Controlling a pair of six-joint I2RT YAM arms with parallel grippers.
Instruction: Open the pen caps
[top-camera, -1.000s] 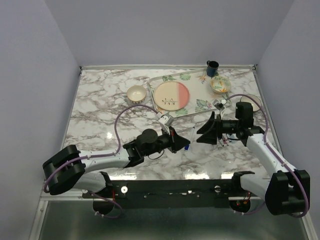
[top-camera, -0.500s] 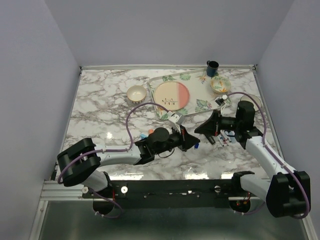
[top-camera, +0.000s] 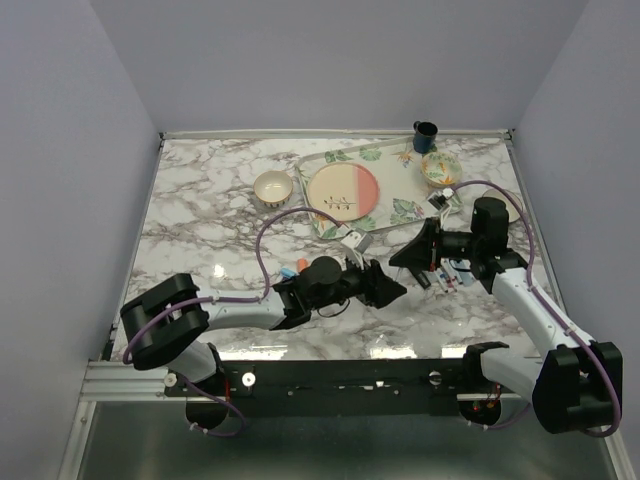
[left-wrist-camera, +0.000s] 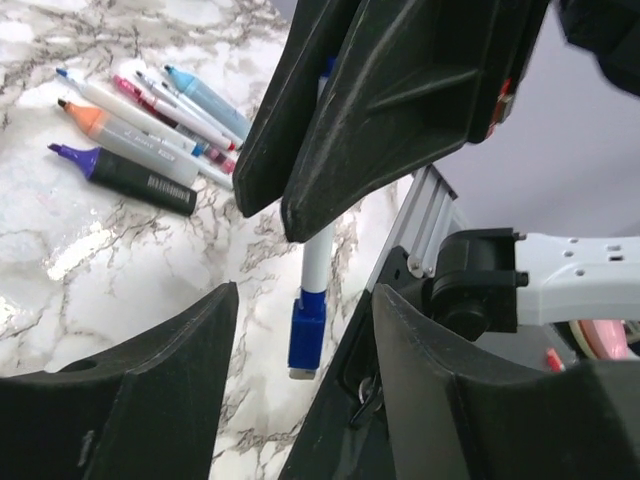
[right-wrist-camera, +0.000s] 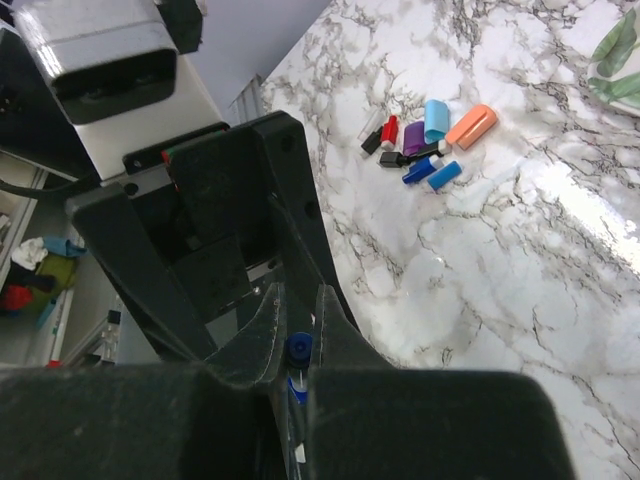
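The white pen (left-wrist-camera: 318, 258) goes to the right in the top view in my right gripper next, then comes down for release atop the uncapped pens gathered there.
A white pen (left-wrist-camera: 318, 258) with a blue pen cap (left-wrist-camera: 305, 335) hangs above the table, cap end down. My right gripper (right-wrist-camera: 297, 340) is shut on its barrel, and the pen's blue end (right-wrist-camera: 298, 348) shows between the jaws. My left gripper (left-wrist-camera: 303, 300) is open, one finger on each side of the blue cap, touching neither side. In the top view the left gripper (top-camera: 388, 288) meets the right gripper (top-camera: 403, 260) nose to nose. Several uncapped pens (left-wrist-camera: 140, 130) lie on the marble. Loose pen caps (right-wrist-camera: 430, 140) lie in a small pile.
The uncapped pens (top-camera: 450, 275) lie under the right arm, and the loose caps (top-camera: 292, 270) lie beside the left arm. A floral tray (top-camera: 335, 160) holding a pink plate (top-camera: 343, 192) sits at the back. A cream bowl (top-camera: 272, 186), a dark mug (top-camera: 425, 135) and a patterned bowl (top-camera: 441, 168) stand near it.
The left gripper carried the blue-capped pen rightward to the right gripper. The right gripper shut on the pen, and the left gripper has just opened around the cap.
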